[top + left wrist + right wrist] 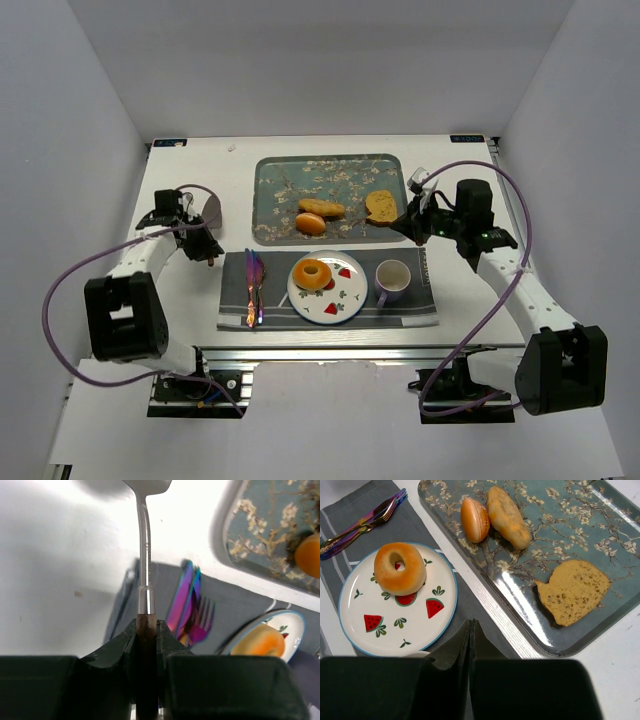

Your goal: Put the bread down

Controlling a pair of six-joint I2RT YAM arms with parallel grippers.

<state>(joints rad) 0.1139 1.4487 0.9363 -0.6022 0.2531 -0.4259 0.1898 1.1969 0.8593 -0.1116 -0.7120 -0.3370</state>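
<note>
The bread (312,274) is on a plate, so my left gripper needs to lower the spatula onto the bare tabletop below, beside the grey placemat, and let go of the spatula's handle.
The bread (312,274), a golden ring doughnut, lies on the white watermelon plate (340,298); it also shows in the right wrist view (400,568) and blurred in the left wrist view (265,642). My right gripper (392,224) is shut and empty, hovering between the plate and the tray, its fingertips (471,625) pressed together. My left gripper (200,240) is shut on a spatula's brown handle (146,625) at the table's left, with the metal blade (212,208) pointing away.
A floral tray (280,190) at the back holds an oblong roll (322,208), a round bun (311,223) and a toast slice (380,205). The grey placemat (420,305) carries iridescent cutlery (254,287), the plate and a mug (392,281).
</note>
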